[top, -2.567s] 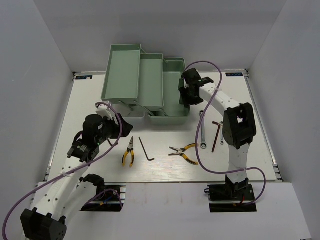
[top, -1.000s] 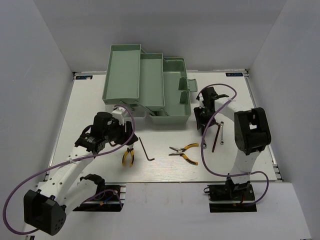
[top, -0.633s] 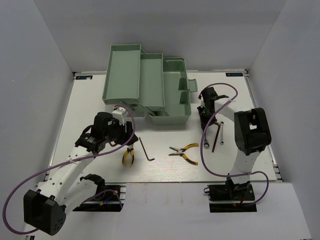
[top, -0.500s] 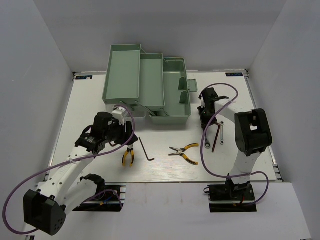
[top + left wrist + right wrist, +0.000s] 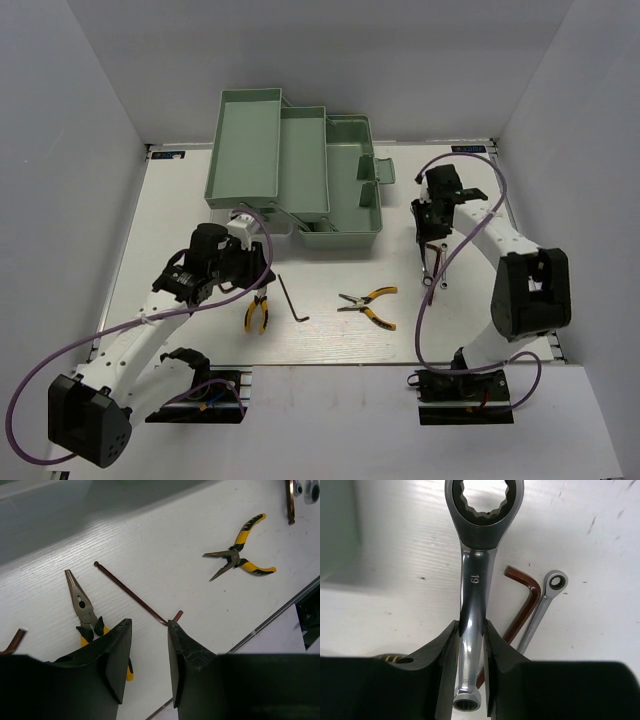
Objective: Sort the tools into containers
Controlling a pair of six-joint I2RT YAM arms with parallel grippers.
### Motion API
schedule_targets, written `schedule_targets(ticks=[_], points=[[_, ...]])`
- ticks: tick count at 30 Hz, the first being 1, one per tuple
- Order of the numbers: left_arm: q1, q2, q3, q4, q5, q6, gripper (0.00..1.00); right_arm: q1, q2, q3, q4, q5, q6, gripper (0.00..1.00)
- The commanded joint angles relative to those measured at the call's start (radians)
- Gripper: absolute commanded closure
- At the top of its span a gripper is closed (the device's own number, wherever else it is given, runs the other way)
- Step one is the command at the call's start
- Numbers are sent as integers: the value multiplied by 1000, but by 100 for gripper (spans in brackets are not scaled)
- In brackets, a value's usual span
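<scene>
The robot's right gripper should lift the large wrench across the side of the toolbox's empty bottom tray, to the left in the top view, then lower it and let it go.
My right gripper (image 5: 432, 235) is shut on a large silver combination wrench (image 5: 472, 590) and holds it above the table, right of the pale green toolbox (image 5: 340, 236). Below it lie a brown hex key (image 5: 522, 605) and a small silver wrench (image 5: 544, 607). My left gripper (image 5: 252, 272) is open and empty, low over the table. In its wrist view its fingertips (image 5: 149, 630) hang between yellow-handled pliers (image 5: 82, 607) and a thin hex key (image 5: 132, 595). A second pair of pliers (image 5: 368, 303) lies mid-table.
The toolbox's fold-out tiers (image 5: 245, 140) stand open at the back centre. Another hex key end (image 5: 12, 642) shows at the left edge of the left wrist view. The table's front edge (image 5: 330, 365) runs just below the pliers.
My right arm has swung right and lifted the large wrench off the table, where it lay before. My left arm has barely moved.
</scene>
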Motion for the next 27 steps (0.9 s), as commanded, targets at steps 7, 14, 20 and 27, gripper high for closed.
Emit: schedule_targets(ticks=[7, 14, 20, 27], points=[[-22, 21, -4, 45, 35, -5, 55, 19, -116, 211, -40, -287, -14, 100], [-40, 19, -13, 77, 45, -5, 56, 56, 127, 672, -45, -499, 97, 100], [-40, -18, -32, 134, 98, -5, 56, 97, 354, 809, 88, -501, 173, 100], [-49, -8, -32, 134, 89, -5, 47, 116, 466, 831, 145, -465, 167, 69]])
